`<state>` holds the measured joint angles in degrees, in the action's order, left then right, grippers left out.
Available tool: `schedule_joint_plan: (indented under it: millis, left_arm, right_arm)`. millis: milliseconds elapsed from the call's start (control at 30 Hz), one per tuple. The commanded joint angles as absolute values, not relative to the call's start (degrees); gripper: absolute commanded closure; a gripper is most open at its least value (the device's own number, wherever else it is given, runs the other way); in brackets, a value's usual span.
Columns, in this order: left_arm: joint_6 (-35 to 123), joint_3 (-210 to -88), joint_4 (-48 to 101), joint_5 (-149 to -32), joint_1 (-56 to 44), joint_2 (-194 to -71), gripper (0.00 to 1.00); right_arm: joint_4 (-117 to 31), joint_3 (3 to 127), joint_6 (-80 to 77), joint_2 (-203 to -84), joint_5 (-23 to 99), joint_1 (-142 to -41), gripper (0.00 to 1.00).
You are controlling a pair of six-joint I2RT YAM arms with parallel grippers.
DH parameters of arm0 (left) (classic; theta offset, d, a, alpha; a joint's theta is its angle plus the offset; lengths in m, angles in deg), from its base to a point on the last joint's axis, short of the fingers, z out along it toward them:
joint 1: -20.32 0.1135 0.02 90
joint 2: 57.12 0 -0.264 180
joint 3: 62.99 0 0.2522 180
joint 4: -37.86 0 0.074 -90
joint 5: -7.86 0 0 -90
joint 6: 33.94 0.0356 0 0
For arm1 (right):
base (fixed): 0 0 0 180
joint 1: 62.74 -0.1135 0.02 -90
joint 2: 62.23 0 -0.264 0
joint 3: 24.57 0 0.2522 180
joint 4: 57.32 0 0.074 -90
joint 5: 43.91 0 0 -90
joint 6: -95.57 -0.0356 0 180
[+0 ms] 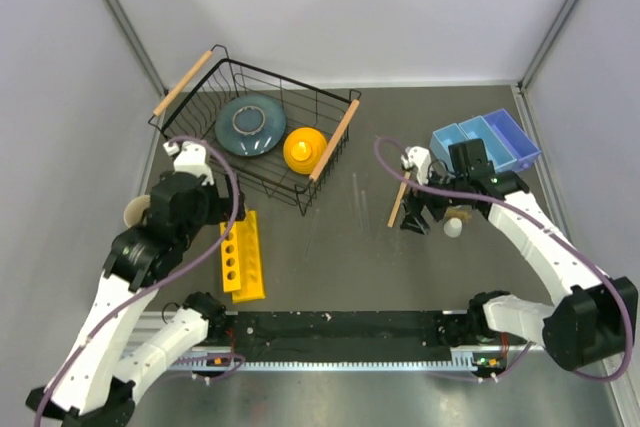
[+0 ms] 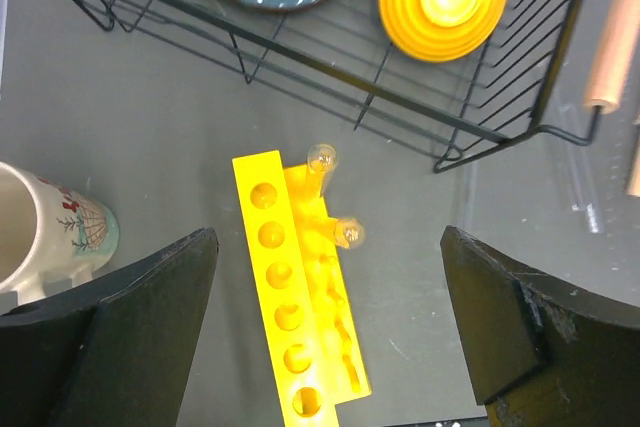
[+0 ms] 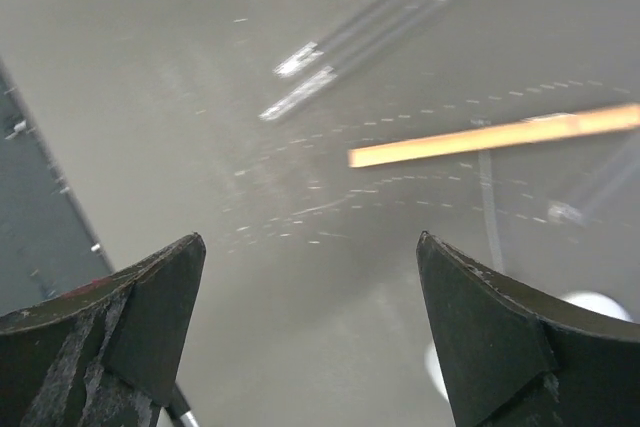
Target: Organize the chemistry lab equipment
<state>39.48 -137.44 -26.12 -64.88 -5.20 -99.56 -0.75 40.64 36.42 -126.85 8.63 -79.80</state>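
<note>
My right gripper should next move outward, turn and come down onto a glass tube's near end (image 3: 567,211), which is outward and below, clear of the stick.
A yellow test tube rack (image 1: 243,257) (image 2: 290,317) lies near the left arm. The rounded ends of two glass tubes (image 2: 322,157) stick out of its side. My left gripper (image 2: 330,317) hovers above the rack, open and empty. A thin wooden stick (image 1: 398,205) (image 3: 490,137) lies right of centre, with clear glass tubes (image 1: 357,195) (image 3: 298,60) on the table beside it. A small white round piece (image 1: 453,228) (image 3: 590,307) sits close to my right gripper (image 1: 420,219) (image 3: 310,337). That gripper is open over bare table, just short of the stick.
The black wire basket (image 1: 300,97) at the back left holds a blue-grey plate (image 1: 250,125) and a yellow dome (image 1: 305,147). Blue bins (image 1: 485,142) stand at the back right. A white mug (image 2: 50,232) stands left of the rack.
</note>
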Motion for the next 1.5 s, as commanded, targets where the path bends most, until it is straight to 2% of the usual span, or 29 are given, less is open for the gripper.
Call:
schedule_joint_plan:
  millis: [0, 100, 267, 667, 1067, 1400, 1467]
  left_arm:
    - [38.22, -138.45, -25.39, -68.76, -4.99, -94.40, 0.01]
    - [36.73, -136.52, -23.89, -71.84, -4.99, -91.85, 0.01]
    - [34.09, -134.06, -23.54, -74.49, -4.99, -88.25, 0.01]
    - [33.03, -132.82, -23.10, -74.58, -4.99, -83.67, 0.01]
    - [33.38, -134.23, -22.75, -74.67, -4.99, -85.25, 0.01]
    - [32.33, -135.72, -23.01, -76.16, -4.99, -86.30, 0.01]
    - [31.71, -135.90, -22.84, -77.12, -4.99, -86.83, 0.01]
  right_arm:
    - [-3.22, 49.04, 27.56, -134.62, 23.92, -78.48, 0.12]
    - [-3.22, 53.43, 24.12, -141.39, 28.32, -78.04, 0.15]
    - [-3.13, 60.29, 20.25, -151.51, 35.08, -77.86, 0.26]
    - [-3.04, 67.42, 19.02, -166.45, 36.77, -73.56, 0.41]
    - [-3.48, 68.74, 19.28, -172.62, 34.30, -72.59, 0.57]
    - [-4.45, 69.53, 18.23, -173.94, 35.28, -71.36, 0.85]
    - [-5.67, 68.74, 18.23, -171.67, 35.27, -71.09, 0.86]
